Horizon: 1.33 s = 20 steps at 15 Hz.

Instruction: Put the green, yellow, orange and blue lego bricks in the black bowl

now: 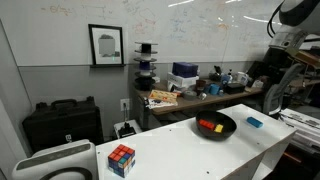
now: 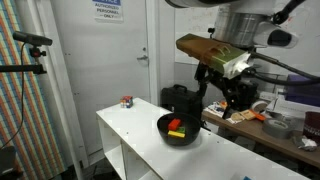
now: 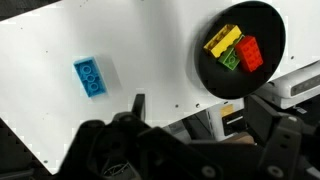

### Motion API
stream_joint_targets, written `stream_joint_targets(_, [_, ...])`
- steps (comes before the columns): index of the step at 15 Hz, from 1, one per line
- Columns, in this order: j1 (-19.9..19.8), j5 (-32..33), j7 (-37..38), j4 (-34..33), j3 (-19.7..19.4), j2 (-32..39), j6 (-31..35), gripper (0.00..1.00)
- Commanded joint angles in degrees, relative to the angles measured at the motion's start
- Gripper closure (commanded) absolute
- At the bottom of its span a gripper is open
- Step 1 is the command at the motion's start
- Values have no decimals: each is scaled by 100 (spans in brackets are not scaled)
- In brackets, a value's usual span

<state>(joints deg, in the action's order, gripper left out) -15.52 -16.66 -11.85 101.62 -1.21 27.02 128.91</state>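
My gripper is open, and the light blue brick lies at an angle to my fingers. My gripper will first move away from the bowl and turn, so it can go down onto the brick.
The black bowl holds the yellow brick, the green brick and the orange-red brick. It also shows in both exterior views. The light blue brick lies flat on the white table, apart from the bowl; in an exterior view it lies beside the bowl near the table's end. My gripper is open and empty, high above the table's edge between the blue brick and the bowl. In an exterior view it hangs to the right of the bowl.
A multicoloured puzzle cube stands at the table's other end. A black hard case sits behind the table. A cluttered desk stands behind. The white table ends just below the bowl.
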Motion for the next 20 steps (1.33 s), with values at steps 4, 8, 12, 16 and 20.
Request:
stream_joint_targets(4, [-353, 151, -824, -334, -171, 401, -750, 0])
stream_joint_targets(8, [-350, 795, -1282, -402, -332, 845, -213, 0])
stream_joint_targets(12, [-295, 1348, -1338, -700, -348, 1424, 402, 0])
stream_joint_targets(16, [-306, 1536, -1323, -974, -213, 1917, 1221, 0])
stream_joint_targets(20, [-368, 1558, -1276, -1226, -106, 2267, 1582, 0])
